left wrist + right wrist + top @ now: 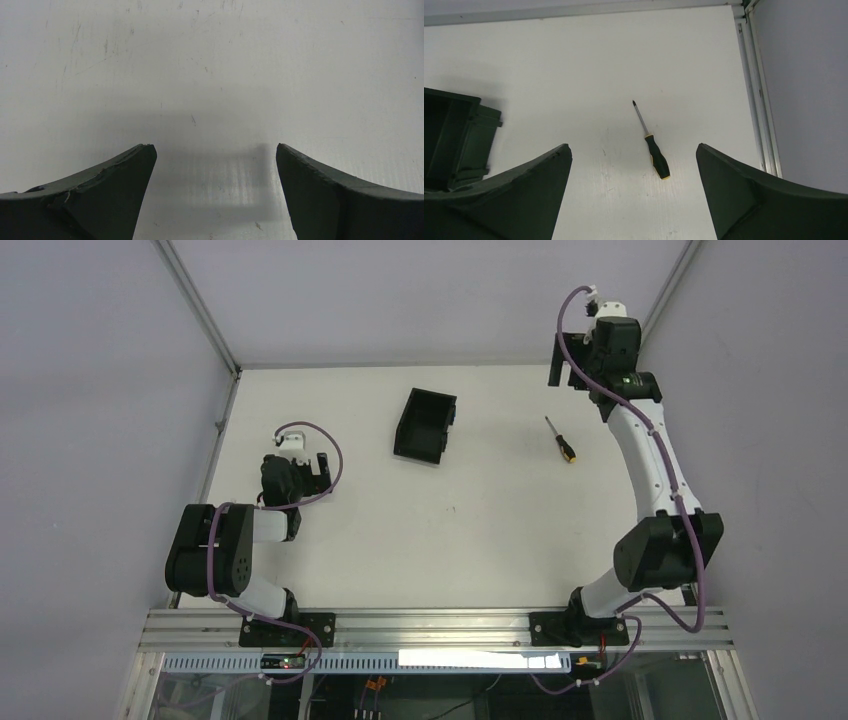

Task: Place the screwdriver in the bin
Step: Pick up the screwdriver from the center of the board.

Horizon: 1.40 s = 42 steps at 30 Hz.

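My right gripper is raised with its fingers open above the screwdriver. It needs to move the fingers down to the screwdriver and close around its black handle (565, 447) (657, 157), which shows between the fingers.
The screwdriver (561, 439) lies flat on the white table, right of centre, its yellow-ended black handle toward the near side. In the right wrist view the screwdriver (656, 155) lies between and beyond my fingers. The black bin (425, 425) stands open-topped left of it, and its edge shows in the right wrist view (454, 135). My right gripper (557, 360) is open and empty, raised above the table's far right, over the screwdriver; it also shows in its wrist view (633, 147). My left gripper (322, 467) is open and empty at the left, low over bare table (215, 146).
Grey walls with aluminium frame posts close the table at back, left and right. The right wall's rail (756, 100) runs well to the right of the screwdriver, with bare table between. The arm bases sit on the rail at the near edge (430, 625).
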{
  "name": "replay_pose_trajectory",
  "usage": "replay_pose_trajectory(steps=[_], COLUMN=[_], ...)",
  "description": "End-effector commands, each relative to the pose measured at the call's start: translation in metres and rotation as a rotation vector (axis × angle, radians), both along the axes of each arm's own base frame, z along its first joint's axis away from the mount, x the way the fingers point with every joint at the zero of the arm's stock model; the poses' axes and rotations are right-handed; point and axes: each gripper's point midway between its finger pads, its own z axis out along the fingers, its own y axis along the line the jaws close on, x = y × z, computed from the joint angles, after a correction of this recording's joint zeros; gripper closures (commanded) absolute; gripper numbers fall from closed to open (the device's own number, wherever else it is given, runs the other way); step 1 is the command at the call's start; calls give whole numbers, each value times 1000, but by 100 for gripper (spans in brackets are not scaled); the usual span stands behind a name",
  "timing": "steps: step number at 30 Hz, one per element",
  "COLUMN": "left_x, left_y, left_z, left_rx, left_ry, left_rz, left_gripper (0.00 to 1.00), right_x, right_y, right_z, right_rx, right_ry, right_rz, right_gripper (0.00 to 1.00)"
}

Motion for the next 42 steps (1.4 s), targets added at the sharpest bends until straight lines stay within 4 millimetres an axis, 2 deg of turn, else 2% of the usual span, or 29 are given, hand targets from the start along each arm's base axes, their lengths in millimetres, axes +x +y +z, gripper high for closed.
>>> replay_pose_trajectory(steps=[1, 9, 13, 14, 21, 29, 32, 37, 42], left_x=[4, 4, 4, 4, 4, 4, 4, 4, 4], left_y=[0, 0, 0, 0, 0, 0, 0, 0, 0], left_z=[14, 14, 14, 14, 14, 14, 14, 14, 14], left_rx=[0, 0, 0, 0, 0, 0, 0, 0, 0], left_ry=[-49, -49, -49, -49, -49, -49, -48, -49, -49], left_rz=[11, 12, 11, 11, 12, 12, 11, 11, 12], left_gripper=[1, 1, 1, 1, 1, 1, 1, 1, 1], right_x=[11, 19, 19, 18, 14, 10, 8, 8, 9], right_y=[-12, -25, -22, -29, -35, -42, -42, -42, -39], right_z=[-43, -134, -177, -187, -238, -268, -273, -267, -250], right_rx=[0, 8, 64, 80, 131, 111, 109, 106, 106], right_ry=[85, 248, 340, 362, 463, 535, 548, 539, 515], right_rz=[-25, -68, -76, -90, -124, -155, -155, -144, -118], right_gripper=[1, 1, 1, 1, 9, 28, 37, 65, 90])
